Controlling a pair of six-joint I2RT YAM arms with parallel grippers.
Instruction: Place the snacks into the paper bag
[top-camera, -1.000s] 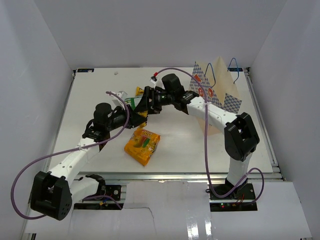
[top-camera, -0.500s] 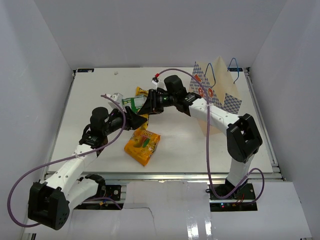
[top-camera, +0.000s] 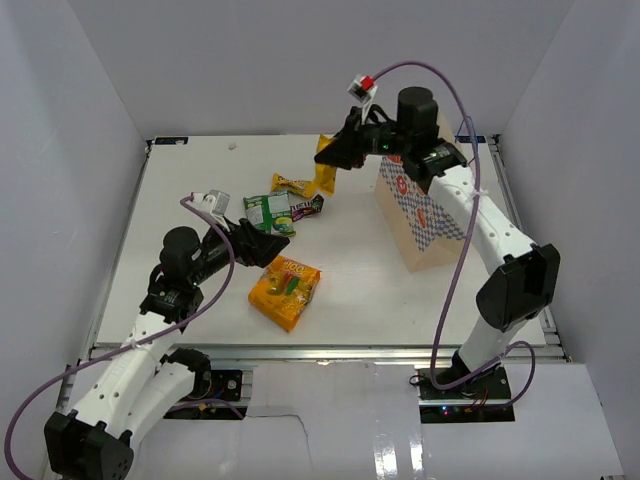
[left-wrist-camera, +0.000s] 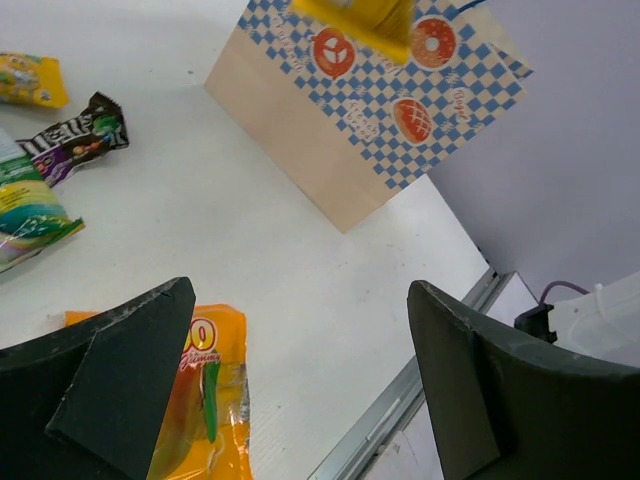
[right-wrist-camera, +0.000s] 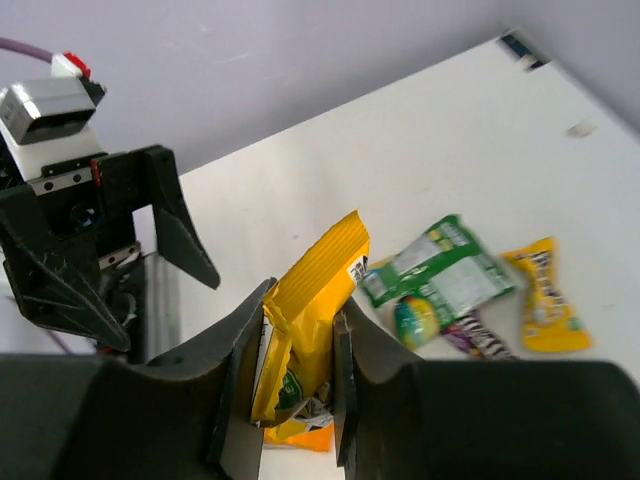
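I need to raise my right gripper next and swing it to the right in the top view, then dip it over the bag's opening to release, because the packet (top-camera: 325, 172) still hangs outside.
My right gripper (top-camera: 343, 157) hangs high, left of the paper bag (top-camera: 428, 218), and is shut on a yellow snack packet (top-camera: 325, 172) that dangles below it. In the right wrist view the packet (right-wrist-camera: 312, 290) is pinched between both fingers (right-wrist-camera: 238, 370). On the table lie a green-white pouch (top-camera: 267, 210), a small yellow wrapper (top-camera: 292, 185), a dark bar (top-camera: 306, 207) and a big orange pouch (top-camera: 285, 291). My left gripper (top-camera: 262, 243) stands open and holds nothing, just above the orange pouch (left-wrist-camera: 203, 398). The checkered bag (left-wrist-camera: 350, 110) stands upright.
White walls close in the table on three sides. A metal rail (top-camera: 330, 350) runs along the near edge. The right arm's cable (top-camera: 455, 270) loops down in front of the bag.
My left gripper opened, let go of the yellow packet and drew back toward the near left. The right gripper shut on the packet and lifted it up toward the bag.
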